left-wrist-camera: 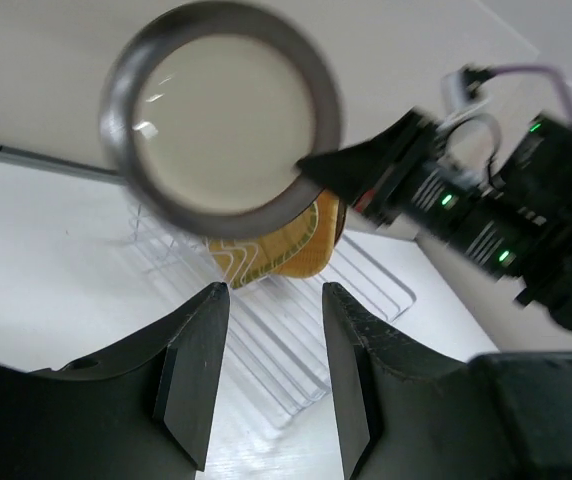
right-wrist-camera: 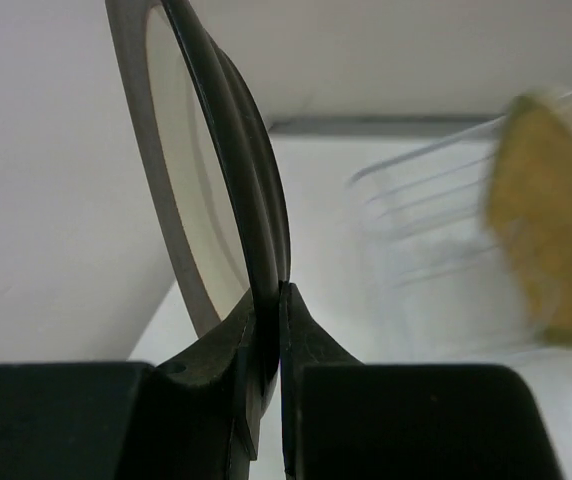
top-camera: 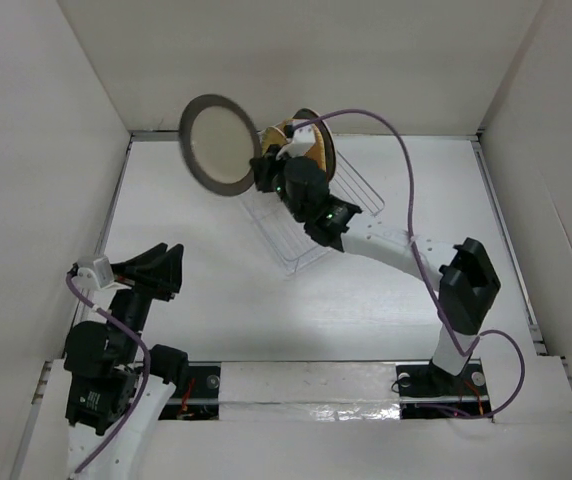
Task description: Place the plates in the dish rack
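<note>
My right gripper goes down toward the empty slots beside the yellow ribbed plate (left-wrist-camera: 276,250) next, turns the cream plate parallel to it, and opens.
My right gripper (top-camera: 263,160) is shut on the rim of the metallic-rimmed cream round plate (top-camera: 220,144) and holds it on edge in the air, left of the dish rack (top-camera: 311,215). The plate fills the left of the right wrist view (right-wrist-camera: 201,180), pinched between the fingers (right-wrist-camera: 311,340). It also shows in the left wrist view (left-wrist-camera: 224,120). A yellow ribbed plate (left-wrist-camera: 276,250) and an orange one (top-camera: 316,150) stand in the rack's far end. My left gripper (top-camera: 171,270) is open and empty, low at the left, pointing at the rack (left-wrist-camera: 276,330).
White walls enclose the table on three sides. The right arm's purple cable (top-camera: 396,140) arcs over the rack. The right arm's elbow (top-camera: 469,285) sits at the right. A white strip (top-camera: 366,385) runs along the near edge between the arm bases.
</note>
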You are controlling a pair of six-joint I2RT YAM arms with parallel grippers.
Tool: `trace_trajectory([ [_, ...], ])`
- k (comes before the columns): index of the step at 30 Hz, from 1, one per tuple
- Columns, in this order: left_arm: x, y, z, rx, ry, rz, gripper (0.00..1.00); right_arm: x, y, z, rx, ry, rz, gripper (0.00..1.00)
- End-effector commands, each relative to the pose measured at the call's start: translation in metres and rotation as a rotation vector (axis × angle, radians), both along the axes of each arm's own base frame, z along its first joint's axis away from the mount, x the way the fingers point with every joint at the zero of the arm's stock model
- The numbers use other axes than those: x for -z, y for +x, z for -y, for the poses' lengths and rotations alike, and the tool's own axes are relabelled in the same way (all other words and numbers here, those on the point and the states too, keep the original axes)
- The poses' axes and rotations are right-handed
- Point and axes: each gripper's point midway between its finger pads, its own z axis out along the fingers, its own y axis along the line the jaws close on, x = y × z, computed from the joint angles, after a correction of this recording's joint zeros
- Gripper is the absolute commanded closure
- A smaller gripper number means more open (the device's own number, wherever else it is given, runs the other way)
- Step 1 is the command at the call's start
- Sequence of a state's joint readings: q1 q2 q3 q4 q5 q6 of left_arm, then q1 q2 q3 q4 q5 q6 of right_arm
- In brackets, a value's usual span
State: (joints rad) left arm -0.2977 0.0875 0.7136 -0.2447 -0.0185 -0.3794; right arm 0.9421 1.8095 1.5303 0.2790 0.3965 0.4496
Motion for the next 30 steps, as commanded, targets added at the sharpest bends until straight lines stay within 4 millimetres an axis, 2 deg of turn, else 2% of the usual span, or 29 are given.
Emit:
trace_trajectory([
  [1, 0.012, 0.017, 0.009, 0.019, 0.014, -0.021, 0.60, -0.095, 0.031, 0.072, 0.259, 0.026, 0.227, 1.00],
  [3, 0.015, 0.022, 0.010, 0.017, 0.020, -0.022, 0.60, -0.094, 0.048, 0.092, 0.351, -0.067, 0.244, 1.00],
  [6, 0.029, 0.030, 0.012, 0.015, 0.041, -0.058, 0.60, -0.093, 0.068, 0.110, 0.418, -0.141, 0.260, 1.00],
  [8, 0.040, 0.035, 0.014, 0.015, 0.057, -0.091, 0.60, -0.091, 0.079, 0.116, 0.440, -0.174, 0.260, 1.00],
  [10, 0.042, 0.035, 0.014, 0.014, 0.060, -0.098, 0.60, -0.087, 0.085, 0.121, 0.464, -0.204, 0.259, 1.00],
  [14, 0.041, 0.035, 0.009, -0.007, 0.048, -0.089, 0.61, -0.075, 0.093, 0.118, 0.475, -0.264, 0.262, 1.00],
  [20, 0.046, 0.040, 0.010, -0.015, 0.055, -0.115, 0.60, -0.039, 0.103, 0.098, 0.448, -0.316, 0.220, 1.00],
  [24, 0.048, 0.041, 0.010, -0.016, 0.058, -0.126, 0.60, -0.014, 0.096, 0.080, 0.428, -0.355, 0.196, 1.00],
  [25, 0.047, 0.041, 0.010, -0.016, 0.057, -0.123, 0.60, -0.004, 0.098, 0.081, 0.440, -0.373, 0.185, 1.00],
  [30, 0.055, 0.046, 0.010, -0.024, 0.064, -0.159, 0.57, 0.028, 0.082, 0.062, 0.426, -0.422, 0.163, 1.00],
])
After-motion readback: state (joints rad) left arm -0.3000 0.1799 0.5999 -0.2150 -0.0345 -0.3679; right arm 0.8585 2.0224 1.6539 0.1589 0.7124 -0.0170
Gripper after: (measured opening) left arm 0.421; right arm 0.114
